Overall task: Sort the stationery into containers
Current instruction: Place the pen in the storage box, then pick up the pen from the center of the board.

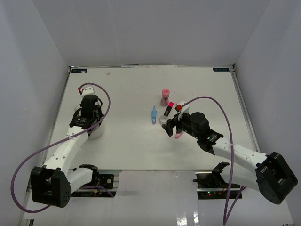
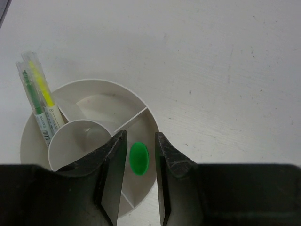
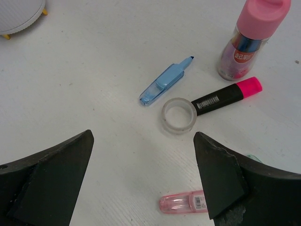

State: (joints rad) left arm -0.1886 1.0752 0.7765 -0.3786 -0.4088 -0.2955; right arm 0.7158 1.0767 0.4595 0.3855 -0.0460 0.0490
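My right gripper reaches outward next, turns its fingers across the marker's black body (image 1: 167, 111) (image 3: 218, 100) and lowers them to close. The black marker lies slantwise below and outward of it.
The white round container (image 2: 89, 87) has divided compartments and sits under my left gripper (image 2: 140, 134); it also shows in the top view (image 1: 97, 132). Two thin pens (image 2: 37, 94), one green and one yellow, stand in one compartment. A green highlighter (image 2: 138, 158) stands end-on in another, between my left fingers with a gap on each side. My right gripper (image 3: 143, 136) is wide open and empty above the table. A pink highlighter (image 3: 183, 203) lies by its right finger. Beyond lie a tape roll (image 3: 178, 115), a pink-capped black marker (image 3: 225, 96), a blue pen (image 3: 164, 82) and a pink-capped cylinder (image 3: 251, 40).
A white ribbed round object with yellow feet (image 3: 19, 16) sits at the far left of the right wrist view. The loose stationery is clustered at the table's centre right (image 1: 164, 113). White walls enclose the table on three sides.
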